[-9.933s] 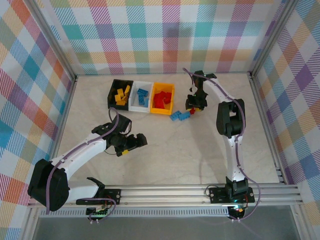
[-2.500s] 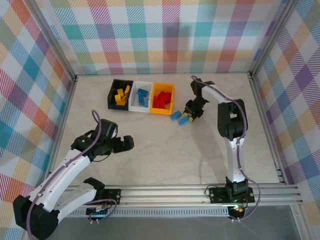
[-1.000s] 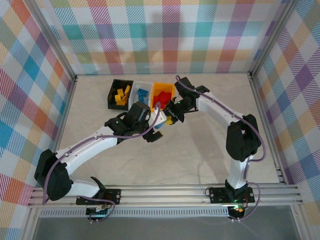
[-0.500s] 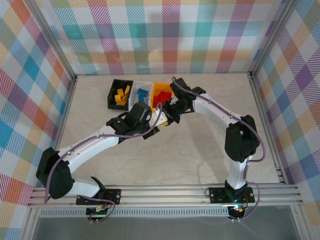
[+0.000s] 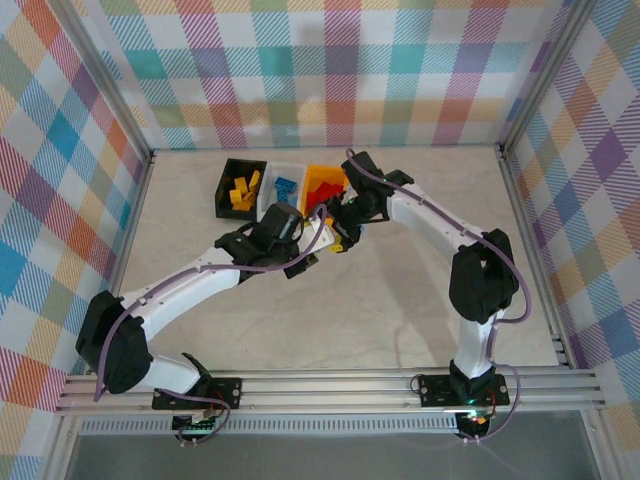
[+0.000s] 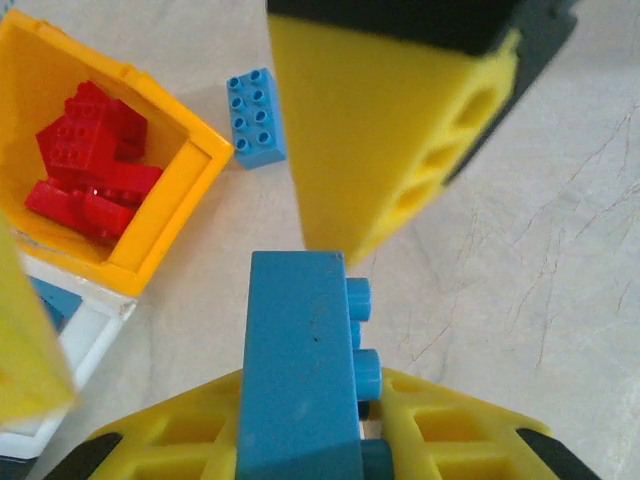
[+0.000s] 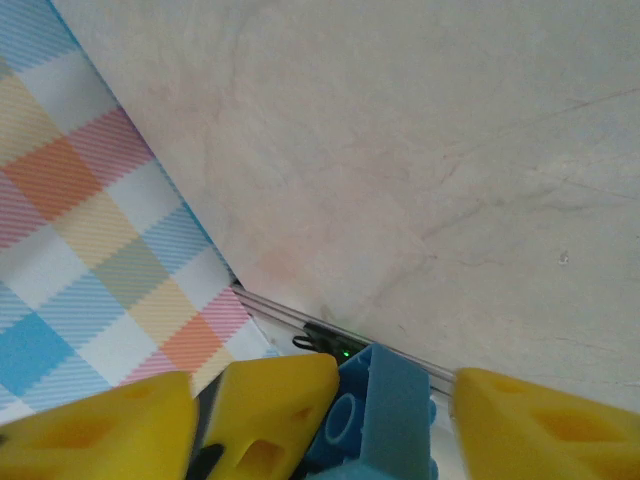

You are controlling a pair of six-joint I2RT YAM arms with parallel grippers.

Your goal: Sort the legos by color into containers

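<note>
My left gripper should next carry its upright blue lego away from the right gripper and outward over the white bin [image 5: 284,187] to release it, because blue legos are inside.
Three bins stand in a row at the back: black [image 5: 240,187] with yellow legos, white [image 5: 283,190] with blue ones, yellow-orange [image 5: 325,190] with red ones [image 6: 85,170]. My left gripper [image 5: 308,252] hovers just in front of the orange bin, shut on an upright blue lego [image 6: 300,370]. My right gripper [image 5: 338,230] meets it there with its jaws wide apart. A blue lego [image 7: 385,420] sits between the right fingers, with a gap on one side. One right finger [image 6: 390,130] hangs close above the held lego. Another blue lego [image 6: 255,117] lies on the table beside the orange bin.
Both arms crowd the space directly in front of the bins. The pale tabletop [image 5: 400,290] stretches toward the near rail [image 5: 330,380]. Plaid walls [image 5: 330,70] close in the table at the back and sides.
The left arm has swung from the lower left up to the bins. The right gripper has moved left from the loose blue legos to the orange bin. Both clearly shifted lately.
</note>
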